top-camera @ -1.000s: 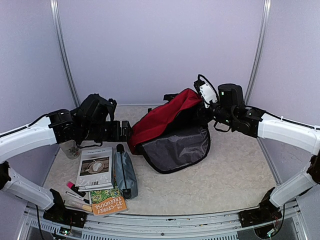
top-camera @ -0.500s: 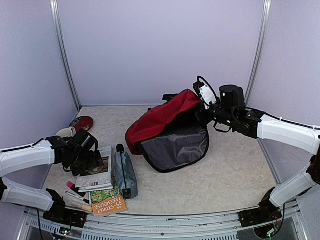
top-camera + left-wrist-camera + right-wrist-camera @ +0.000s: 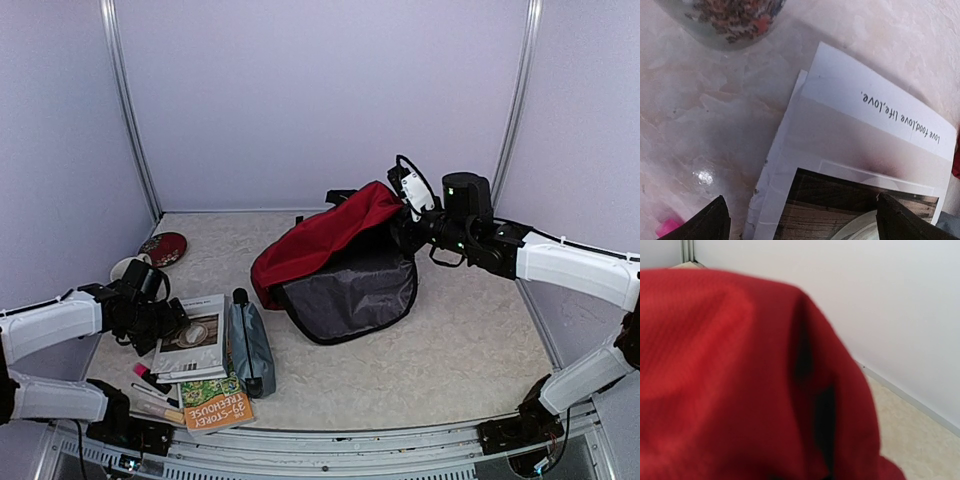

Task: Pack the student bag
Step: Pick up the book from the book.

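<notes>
The left gripper slides in low toward the grey zip pouch next and closes on the booklet's edge opposite it, because the open fingers already straddle that edge.
The student bag (image 3: 318, 240), dark red with grey lining (image 3: 352, 290), lies open at the table's middle. My right gripper (image 3: 404, 227) holds its upper red flap raised at the back right. In the right wrist view red fabric (image 3: 740, 380) fills the left and middle of the frame and hides the fingers. My left gripper (image 3: 172, 325) is open and hangs low over the left edge of a white booklet (image 3: 195, 340). In the left wrist view the two dark fingertips (image 3: 715, 222) straddle the booklet's (image 3: 865, 135) corner, and nothing is held.
A grey zip pouch (image 3: 250, 345) lies right of the booklet. An orange book (image 3: 215, 408) and a pink marker (image 3: 148, 375) sit near the front edge. A jar (image 3: 730, 20) and a dark red lid (image 3: 163, 248) are at the far left.
My left arm has pulled back from the bag's left side, swinging left and down over the white booklet. The right gripper has kept the flap raised.
</notes>
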Tool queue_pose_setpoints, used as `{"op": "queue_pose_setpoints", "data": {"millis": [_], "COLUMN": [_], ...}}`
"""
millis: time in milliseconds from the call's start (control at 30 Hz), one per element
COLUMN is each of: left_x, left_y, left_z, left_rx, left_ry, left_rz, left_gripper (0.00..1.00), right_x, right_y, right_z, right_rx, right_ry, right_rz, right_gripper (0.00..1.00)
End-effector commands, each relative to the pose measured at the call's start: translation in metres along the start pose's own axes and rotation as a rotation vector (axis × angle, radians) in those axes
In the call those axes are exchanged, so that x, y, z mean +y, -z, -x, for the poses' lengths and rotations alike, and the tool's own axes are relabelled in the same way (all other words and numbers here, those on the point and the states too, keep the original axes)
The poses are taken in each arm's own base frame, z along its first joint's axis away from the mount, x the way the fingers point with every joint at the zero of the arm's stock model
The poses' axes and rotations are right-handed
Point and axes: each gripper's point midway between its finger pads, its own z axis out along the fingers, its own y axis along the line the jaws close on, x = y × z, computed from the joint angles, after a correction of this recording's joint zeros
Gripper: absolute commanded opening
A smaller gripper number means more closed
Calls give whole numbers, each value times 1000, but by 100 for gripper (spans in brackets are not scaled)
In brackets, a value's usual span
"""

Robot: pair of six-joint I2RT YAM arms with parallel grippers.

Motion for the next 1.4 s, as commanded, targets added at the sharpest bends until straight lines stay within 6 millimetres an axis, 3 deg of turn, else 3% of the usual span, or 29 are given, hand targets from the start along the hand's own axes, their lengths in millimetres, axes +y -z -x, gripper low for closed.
{"op": "queue_pose_setpoints", "data": {"millis": [0,133,367,567,633,867,1033,1200,1367], "left_x": [-13,-29,-34,-52,-60,-80,-92,-108,-118], "left_y": [-4,-7,-22,-26,-24,-4,8,23,61], "left_z": [-23,-32,-41,-39,-39,-22,-18,-15,18], "left_rx": [73,105,155,148,149,61,32,-6,-169], "left_ry": [10,-23,-105,-158,-176,-212,-241,-279,-318], "left_rz": [-148,-257,-263,-343,-384,-478,-522,-538,-467], "left_gripper": [99,99,99,97,87,26,1,0,0], "right_x": [3,6,6,9,9,12,12,11,9], "right_y": [1,-1,3,3,1,0,0,-1,-3], "right_z": [-7,-5,-1,0,1,-1,-2,2,6], "right_rx": [9,11,4,1,7,10,14,13,17], "right_ry": [5,4,-7,-21,-26,-53,-62,-63,-71], "right_rz": [27,49,52,68,71,83,86,86,75], "right_gripper": [0,0,0,0,0,0,0,0,0]}}
